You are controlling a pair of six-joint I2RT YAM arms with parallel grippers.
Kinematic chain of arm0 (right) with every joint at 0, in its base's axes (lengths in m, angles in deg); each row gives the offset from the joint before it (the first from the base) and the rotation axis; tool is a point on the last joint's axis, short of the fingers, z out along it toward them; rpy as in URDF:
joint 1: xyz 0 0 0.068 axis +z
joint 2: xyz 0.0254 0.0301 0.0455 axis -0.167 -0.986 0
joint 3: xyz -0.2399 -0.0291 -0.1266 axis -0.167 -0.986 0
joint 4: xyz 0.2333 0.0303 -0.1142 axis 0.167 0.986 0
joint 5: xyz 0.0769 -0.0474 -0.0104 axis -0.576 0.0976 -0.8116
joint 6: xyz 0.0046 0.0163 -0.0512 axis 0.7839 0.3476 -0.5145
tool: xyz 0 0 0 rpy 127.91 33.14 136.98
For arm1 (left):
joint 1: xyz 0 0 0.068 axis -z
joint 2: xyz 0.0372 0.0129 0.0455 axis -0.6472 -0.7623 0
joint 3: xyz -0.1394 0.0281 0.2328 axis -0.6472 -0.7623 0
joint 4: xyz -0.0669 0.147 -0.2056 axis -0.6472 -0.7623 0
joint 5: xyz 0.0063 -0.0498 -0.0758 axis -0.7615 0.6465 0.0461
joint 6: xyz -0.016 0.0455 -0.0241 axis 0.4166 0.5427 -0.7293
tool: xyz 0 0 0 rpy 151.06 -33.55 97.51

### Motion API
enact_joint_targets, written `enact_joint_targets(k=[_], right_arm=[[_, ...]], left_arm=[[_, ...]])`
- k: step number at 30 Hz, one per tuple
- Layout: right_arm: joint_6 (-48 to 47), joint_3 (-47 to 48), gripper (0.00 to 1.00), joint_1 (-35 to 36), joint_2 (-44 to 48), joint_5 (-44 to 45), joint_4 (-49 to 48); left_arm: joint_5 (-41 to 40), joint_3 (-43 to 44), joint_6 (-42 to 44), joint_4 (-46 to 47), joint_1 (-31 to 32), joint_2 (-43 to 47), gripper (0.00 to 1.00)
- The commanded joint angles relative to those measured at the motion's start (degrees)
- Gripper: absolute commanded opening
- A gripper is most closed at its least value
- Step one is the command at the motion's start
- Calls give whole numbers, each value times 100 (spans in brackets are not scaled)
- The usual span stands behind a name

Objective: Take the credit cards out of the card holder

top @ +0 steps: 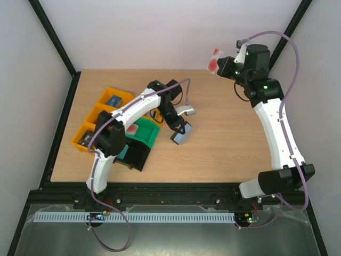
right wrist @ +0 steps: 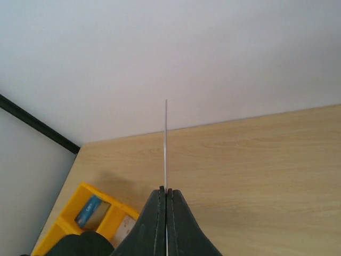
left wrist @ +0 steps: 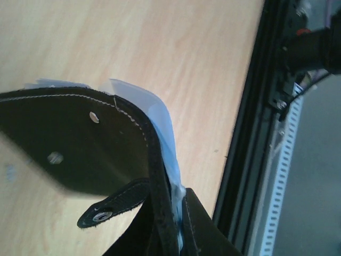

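I should next lower my left gripper back toward the frame bar and release the card holder (top: 181, 136) on the bare tabletop below the gripper, clear of bins.
My left gripper (top: 176, 128) is over the middle of the table, shut on the card holder (top: 181, 136). In the left wrist view the card holder (left wrist: 80, 144) is a black wallet hanging open, with pale blue clear pockets (left wrist: 165, 133) and a loose snap strap. The left gripper (left wrist: 181, 224) pinches it by its pocket edge. My right gripper (top: 224, 65) is raised at the far right, shut on a red and white credit card (top: 215, 61). In the right wrist view this credit card (right wrist: 165, 144) shows edge-on as a thin line rising from the shut right gripper (right wrist: 166, 191).
Yellow bins (top: 106, 106) holding small items stand at the table's left, and one yellow bin (right wrist: 74, 213) also shows in the right wrist view. A green tray (top: 146, 136) with a reddish flat thing (top: 131, 129) and a black bin (top: 136, 156) sit beside them. A black frame rail (left wrist: 250, 160) runs along the table edge.
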Motion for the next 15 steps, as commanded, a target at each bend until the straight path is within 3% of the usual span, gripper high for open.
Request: enact_joint_targets(k=[1, 6, 11, 15], right_arm=[[219, 286, 2, -22, 172, 85, 1516], [236, 668, 2, -27, 134, -219, 2280], [509, 406, 2, -28, 97, -668, 1856], [529, 383, 2, -6, -123, -344, 1619]], left_arm=[[300, 132, 349, -405, 475, 410, 2], [468, -192, 149, -69, 607, 211, 2], [242, -363, 182, 439, 741, -204, 2], [294, -474, 266, 688, 768, -523, 2]])
